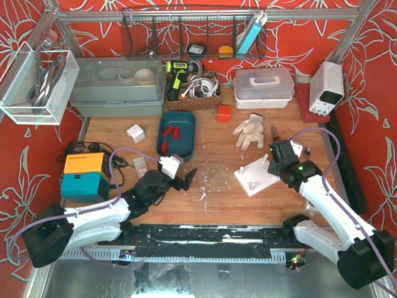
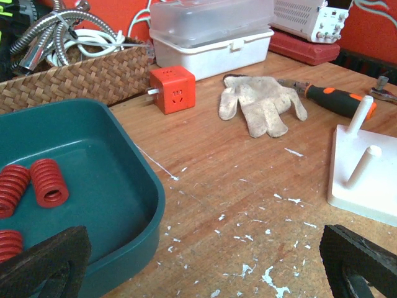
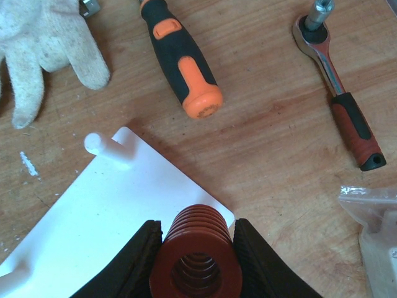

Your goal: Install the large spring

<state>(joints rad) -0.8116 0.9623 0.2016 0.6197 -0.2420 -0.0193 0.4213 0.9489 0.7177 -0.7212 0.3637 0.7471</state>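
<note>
The upright red spring is already hanging over the plate corner nearest the plastic bag (image 1: 276, 177), so the robot's right gripper should lower the spring onto that corner next and release it.
My right gripper (image 3: 195, 257) is shut on a large red spring (image 3: 197, 248), held upright above the far right corner of the white peg plate (image 3: 93, 217). One white peg (image 3: 105, 148) stands at the plate's far corner. In the top view the right gripper (image 1: 277, 162) hangs over the plate (image 1: 257, 175). My left gripper (image 1: 185, 179) is open and empty above the wood beside the teal tray (image 2: 118, 198). More red springs (image 2: 48, 181) lie in that tray. The plate with two pegs (image 2: 363, 164) also shows in the left wrist view.
A white glove (image 1: 249, 130), an orange-black screwdriver (image 3: 183, 62) and a ratchet (image 3: 338, 81) lie beyond the plate. An orange cube (image 1: 224, 113), a wicker basket (image 1: 192, 93), a white box (image 1: 263, 84) and a power supply (image 1: 327, 87) stand at the back. A plastic bag (image 3: 372, 230) lies right.
</note>
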